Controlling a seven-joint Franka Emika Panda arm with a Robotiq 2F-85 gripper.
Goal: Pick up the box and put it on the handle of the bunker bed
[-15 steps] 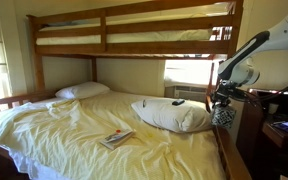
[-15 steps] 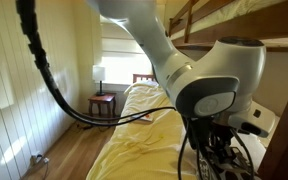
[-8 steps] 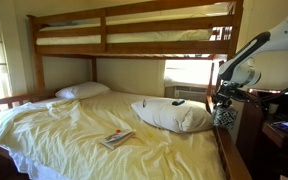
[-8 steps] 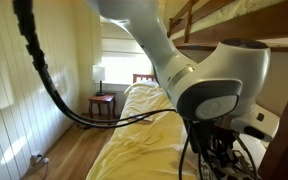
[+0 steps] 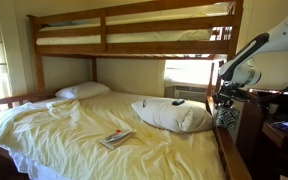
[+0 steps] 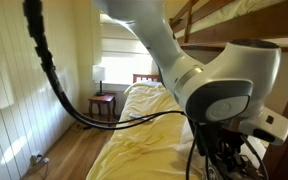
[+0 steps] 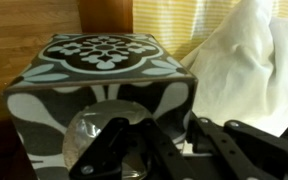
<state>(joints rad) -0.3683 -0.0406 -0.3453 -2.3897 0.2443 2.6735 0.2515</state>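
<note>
My gripper is holding the box point(image 5: 223, 117), which sticks out past the brown wooden bar's side away from the bed, so it will next move gently toward the white pillow and release the box over the bar.
The box point(image 7: 99, 70) has a teal, white and black pattern and fills the left of the wrist view. In an exterior view the box point(image 5: 223, 117) hangs small at the bed's right side, over the brown wooden rail point(image 5: 230, 152) of the bunk bed frame, by its post. My gripper point(image 7: 154, 135) comes in from the bottom, with its jaws closed on the box's lower right corner. In an exterior view the gripper point(image 5: 221, 101) is just above the box. Brown wood point(image 7: 34, 20) shows behind the box.
A large white pillow point(image 5: 174, 115) lies right beside the box, and it also shows in the wrist view point(image 7: 244, 60). A colourful booklet point(image 5: 115, 139) lies mid-bed and a second pillow point(image 5: 82, 90) at the far left. The upper bunk point(image 5: 134, 30) is overhead. A nightstand with a lamp point(image 6: 102, 98) stands by the window.
The gripper and box have sunk very slightly. In an exterior view the arm's wrist has shifted a little to the right.
</note>
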